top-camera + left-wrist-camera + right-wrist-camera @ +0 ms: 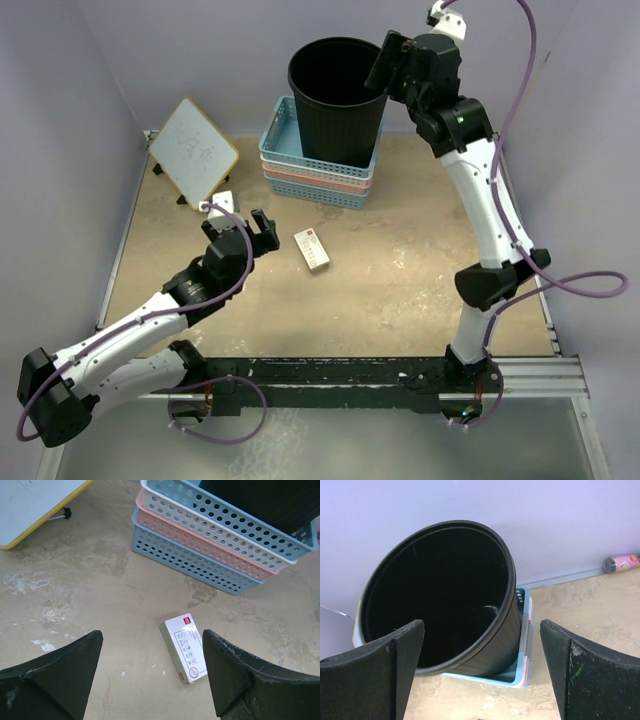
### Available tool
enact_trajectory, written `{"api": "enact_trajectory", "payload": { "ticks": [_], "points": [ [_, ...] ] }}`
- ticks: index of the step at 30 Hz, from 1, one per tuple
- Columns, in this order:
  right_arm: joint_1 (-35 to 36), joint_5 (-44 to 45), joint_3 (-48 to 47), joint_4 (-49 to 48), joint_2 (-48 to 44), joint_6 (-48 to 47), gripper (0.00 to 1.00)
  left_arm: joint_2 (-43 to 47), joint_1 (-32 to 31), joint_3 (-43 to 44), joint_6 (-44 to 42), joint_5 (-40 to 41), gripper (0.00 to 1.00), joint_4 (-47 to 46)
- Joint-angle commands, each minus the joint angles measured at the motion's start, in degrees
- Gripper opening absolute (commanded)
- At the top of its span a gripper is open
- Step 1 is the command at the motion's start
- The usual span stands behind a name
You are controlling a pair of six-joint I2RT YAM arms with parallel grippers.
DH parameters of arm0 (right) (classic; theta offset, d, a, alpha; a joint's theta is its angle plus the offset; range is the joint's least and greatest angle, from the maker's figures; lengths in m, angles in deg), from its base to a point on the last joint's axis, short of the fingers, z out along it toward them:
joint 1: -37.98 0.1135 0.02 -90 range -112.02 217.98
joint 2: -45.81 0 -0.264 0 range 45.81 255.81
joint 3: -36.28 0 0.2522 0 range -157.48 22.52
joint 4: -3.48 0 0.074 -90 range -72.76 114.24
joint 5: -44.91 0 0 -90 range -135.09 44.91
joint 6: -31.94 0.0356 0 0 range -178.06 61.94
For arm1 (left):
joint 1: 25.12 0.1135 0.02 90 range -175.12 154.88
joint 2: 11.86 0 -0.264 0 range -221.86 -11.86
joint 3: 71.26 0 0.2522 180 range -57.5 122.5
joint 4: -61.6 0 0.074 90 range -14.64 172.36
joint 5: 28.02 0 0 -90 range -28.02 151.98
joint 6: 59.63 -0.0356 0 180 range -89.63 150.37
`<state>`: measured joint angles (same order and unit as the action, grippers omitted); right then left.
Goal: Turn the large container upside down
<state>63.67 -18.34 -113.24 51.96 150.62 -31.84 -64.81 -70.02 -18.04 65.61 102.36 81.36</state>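
Note:
I should lower my right gripper next with its open fingers on both sides of the container's near rim below it, because that thin edge shows between them.
The large container, a tall round black wastebasket, stands upright with its mouth up inside the top blue basket of a stack at the back of the table. In the right wrist view its open mouth and ribbed wall fill the middle. My right gripper is open and empty, held high at the right side of the rim; in its own view the near rim lies between and below the spread fingers. My left gripper is open and empty, low over the table, apart from the container.
A small white box lies on the table and shows between the left fingers. A small whiteboard leans at the back left. The stacked blue, pink and white baskets lie ahead of the left gripper. A pink tube lies by the wall.

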Motion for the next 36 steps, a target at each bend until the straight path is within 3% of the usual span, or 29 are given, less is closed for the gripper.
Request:
{"api": "enact_trajectory", "payload": {
  "ticks": [1,5,12,17,24,30,36],
  "points": [
    [-4.36,-6.01,-3.35,5.73,2.35,4.63,0.98,2.79,0.08,-0.63,-1.07,0.37,0.78,-1.14],
    [-6.15,-10.40,-1.85,4.08,4.05,5.86,0.91,2.55,0.10,-0.28,-1.02,0.84,0.78,0.76],
    [-7.03,-16.81,-3.12,2.75,6.54,7.70,0.65,1.99,0.08,-0.61,-0.61,-0.47,0.78,1.39],
    [-7.49,-19.86,-3.42,1.63,6.69,9.48,0.41,1.98,0.08,-0.72,0.20,-1.09,0.78,1.92],
    [-7.50,-21.88,1.64,-3.84,2.78,10.93,0.00,1.83,0.08,-0.18,0.00,-2.28,0.78,3.79],
    [-7.50,-22.91,3.04,-8.99,-0.60,12.39,0.00,2.32,0.08,0.32,-0.22,-2.15,0.78,4.21],
    [-7.49,-21.22,12.39,-21.20,-9.91,13.56,0.00,2.03,0.08,1.10,0.26,-2.27,0.78,5.47]
  ]
}}
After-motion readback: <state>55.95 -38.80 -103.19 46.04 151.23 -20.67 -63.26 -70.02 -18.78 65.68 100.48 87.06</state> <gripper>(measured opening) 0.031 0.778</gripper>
